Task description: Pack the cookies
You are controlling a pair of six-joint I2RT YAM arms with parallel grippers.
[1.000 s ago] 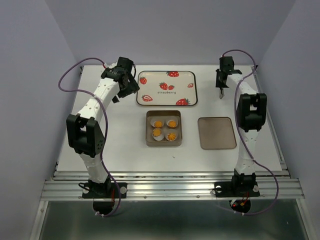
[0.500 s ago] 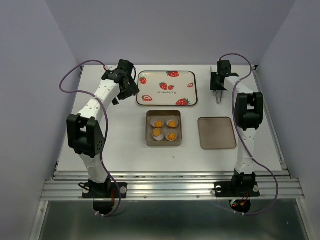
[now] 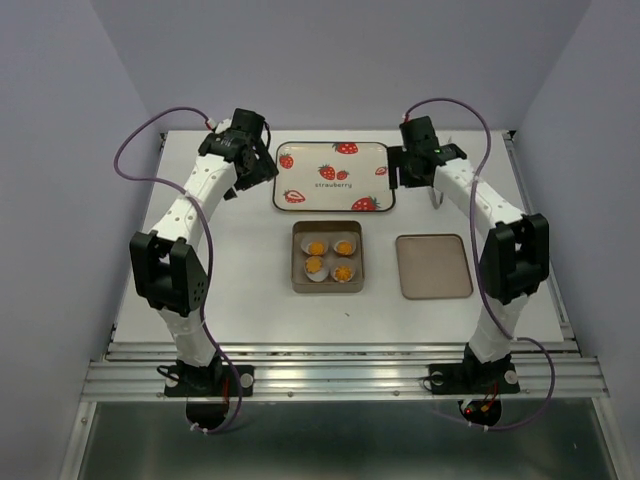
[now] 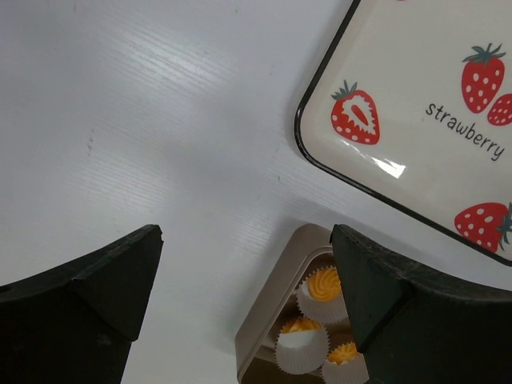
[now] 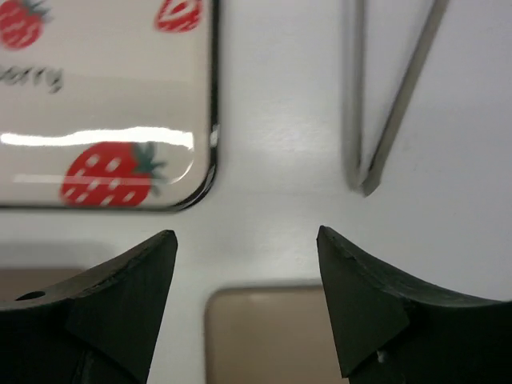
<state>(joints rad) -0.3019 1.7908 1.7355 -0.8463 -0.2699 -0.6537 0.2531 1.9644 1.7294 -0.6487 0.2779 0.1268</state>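
Note:
Next, my right gripper moves back and down from beside the tray onto the lid's edge facing the tin, because the cookies inside lie uncovered.
Four orange-yellow cookies sit in white paper cups inside an open tan tin at the table's middle. Some of them show in the left wrist view, at the corner of the tin. My left gripper is open and empty, above the table by the left edge of the strawberry tray; its jaws stand wide. My right gripper is open and empty by the tray's right edge, with bare table between its jaws.
The tin's flat tan lid lies right of the tin and shows in the right wrist view. Metal tongs lie behind the lid, right of the tray; they show in the right wrist view. The tray holds only printed strawberries.
My right arm has swung left from the back right corner to the tray's right edge, leaving the tongs on the table. The left gripper has barely shifted.

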